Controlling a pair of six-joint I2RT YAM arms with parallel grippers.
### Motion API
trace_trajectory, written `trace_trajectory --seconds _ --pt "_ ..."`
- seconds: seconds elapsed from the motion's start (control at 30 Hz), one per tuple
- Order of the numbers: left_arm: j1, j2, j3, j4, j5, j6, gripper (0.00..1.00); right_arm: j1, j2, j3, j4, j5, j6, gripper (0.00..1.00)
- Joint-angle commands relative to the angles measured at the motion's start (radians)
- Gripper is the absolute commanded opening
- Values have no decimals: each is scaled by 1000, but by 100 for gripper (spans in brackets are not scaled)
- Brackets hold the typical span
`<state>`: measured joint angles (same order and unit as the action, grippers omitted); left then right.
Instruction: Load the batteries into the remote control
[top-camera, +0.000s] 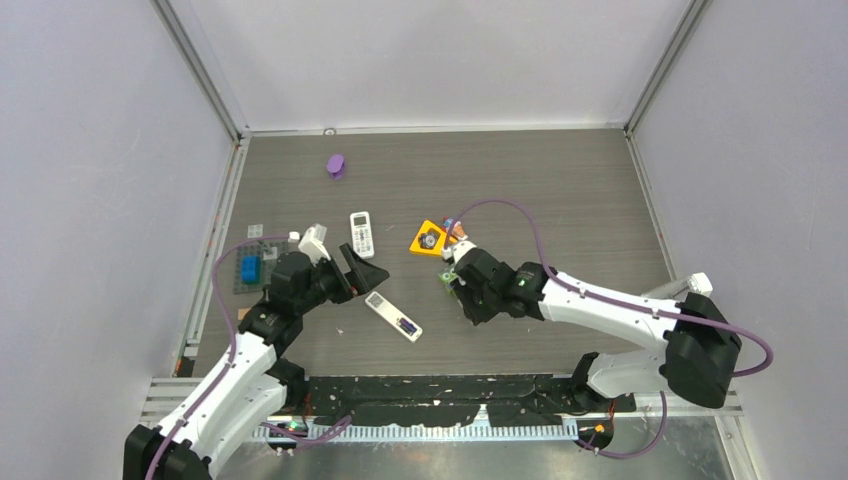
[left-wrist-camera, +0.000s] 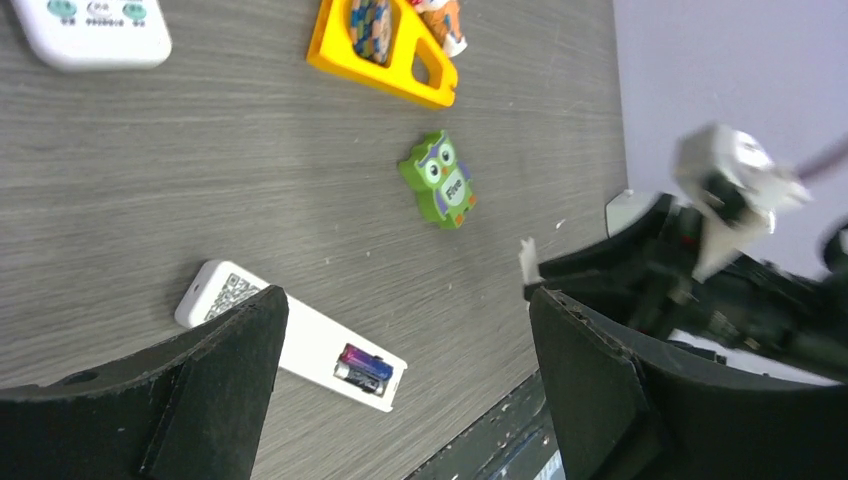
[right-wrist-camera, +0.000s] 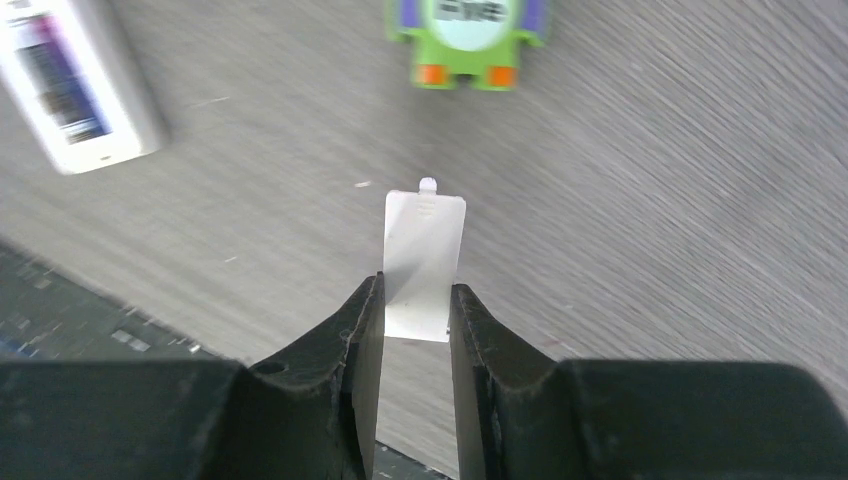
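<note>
I will move my right gripper down to the left in the top view next, onto the remote control's still open compartment, which lies below it on that side. I will release the cover there.
The remote control lies face down on the table, a slim white bar with its back compartment uncovered. Two batteries, one purple and one dark, sit side by side in that compartment, and the remote control with the batteries also shows at the upper left of the right wrist view. My left gripper hovers open above the remote, holding nothing. My right gripper is shut on a thin white battery cover, held above the table to the right of the remote. In the top view the left gripper and right gripper flank the remote.
A green owl block lies just beyond the right gripper. A yellow triangular tray sits behind it. A second white remote lies face up farther back. A purple piece and a grey plate with a blue block stand off to the left.
</note>
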<state>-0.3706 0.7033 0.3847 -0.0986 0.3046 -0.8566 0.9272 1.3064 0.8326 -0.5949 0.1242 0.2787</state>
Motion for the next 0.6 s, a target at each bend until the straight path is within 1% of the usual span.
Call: trace_trajectory --seconds 0.0,0.1,0.23,0.33,0.43,0.57 --pt "4 -26 -1 -1 -35 -12 91 128 -35 35 44 -25 -26 23" --pt "4 -52 -6 -79 -113 -39 91 214 20 78 25 -45 -34 24" --pt "4 -83 -19 -123 -169 -64 86 270 130 161 -31 -48 -53 24" --pt "4 -103 -25 -193 -243 -75 85 279 217 254 -66 -51 -35 24" --pt "5 -125 -46 -253 -342 -103 87 280 331 333 -109 -48 -24 24" --pt "11 -161 -51 -312 -430 -134 87 291 422 450 -136 -65 -35 24"
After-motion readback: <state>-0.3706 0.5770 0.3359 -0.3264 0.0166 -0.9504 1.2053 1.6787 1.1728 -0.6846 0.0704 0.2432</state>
